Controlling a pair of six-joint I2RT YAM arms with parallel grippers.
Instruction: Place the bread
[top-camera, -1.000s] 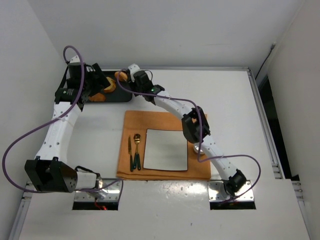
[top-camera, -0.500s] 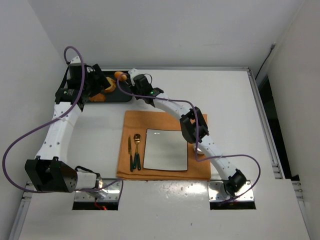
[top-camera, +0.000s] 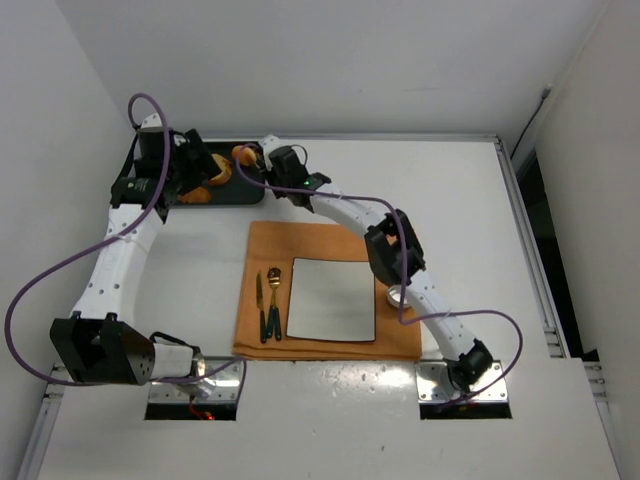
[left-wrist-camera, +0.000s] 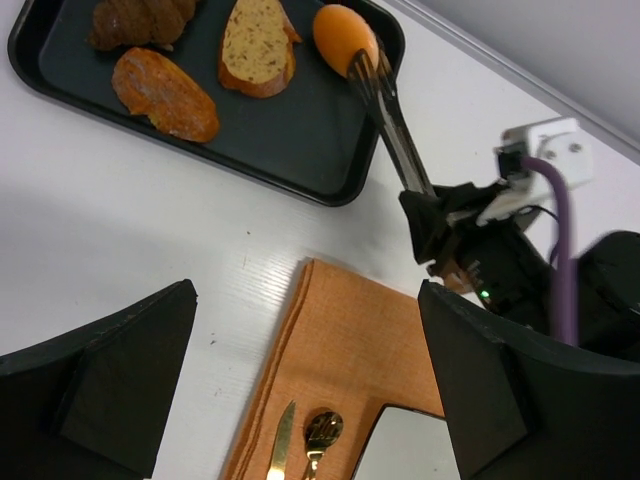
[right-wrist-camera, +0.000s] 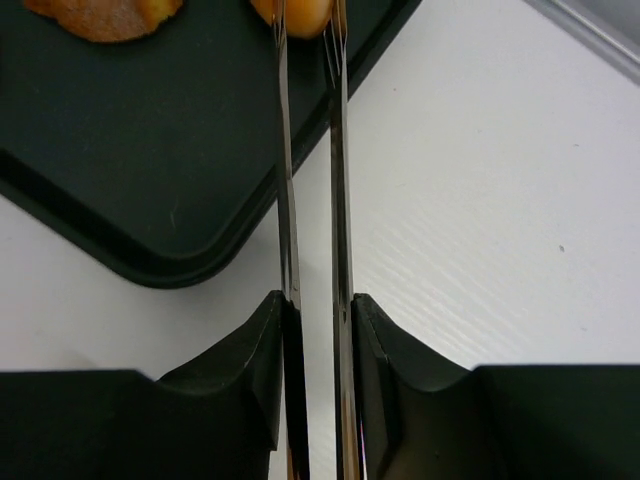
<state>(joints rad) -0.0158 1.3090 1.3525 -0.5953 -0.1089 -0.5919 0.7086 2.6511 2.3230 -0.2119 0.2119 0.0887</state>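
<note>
The tongs and bread go back and to the right in the top view with my right gripper next. The bread is then released onto the square plate (top-camera: 340, 284), which lies empty.
The bread (left-wrist-camera: 343, 35), a smooth golden-orange oval roll, sits at the right end of the black tray (left-wrist-camera: 300, 130), pinched between the tips of metal tongs (left-wrist-camera: 385, 110). My right gripper (right-wrist-camera: 315, 310) is shut on the tongs (right-wrist-camera: 312, 200), whose tips reach the bread (right-wrist-camera: 305, 12) over the tray (right-wrist-camera: 120, 150). From above, the bread (top-camera: 241, 153) is just left of the right gripper (top-camera: 272, 160). My left gripper (left-wrist-camera: 305, 300) is open and empty, held above the table near the tray. I cannot tell whether the bread is lifted.
The tray also holds a seeded bread slice (left-wrist-camera: 255, 45), a reddish slice (left-wrist-camera: 165, 95) and a dark croissant (left-wrist-camera: 140, 18). An orange napkin (top-camera: 300, 240) carries a square plate (top-camera: 332, 298), a gold knife (top-camera: 260, 300) and a spoon (top-camera: 273, 298). A metal cup (top-camera: 398, 296) stands beside the plate.
My right arm has shifted slightly, uncovering the metal cup. The tongs stay closed on the bread at the tray's right end. My left arm has not moved.
</note>
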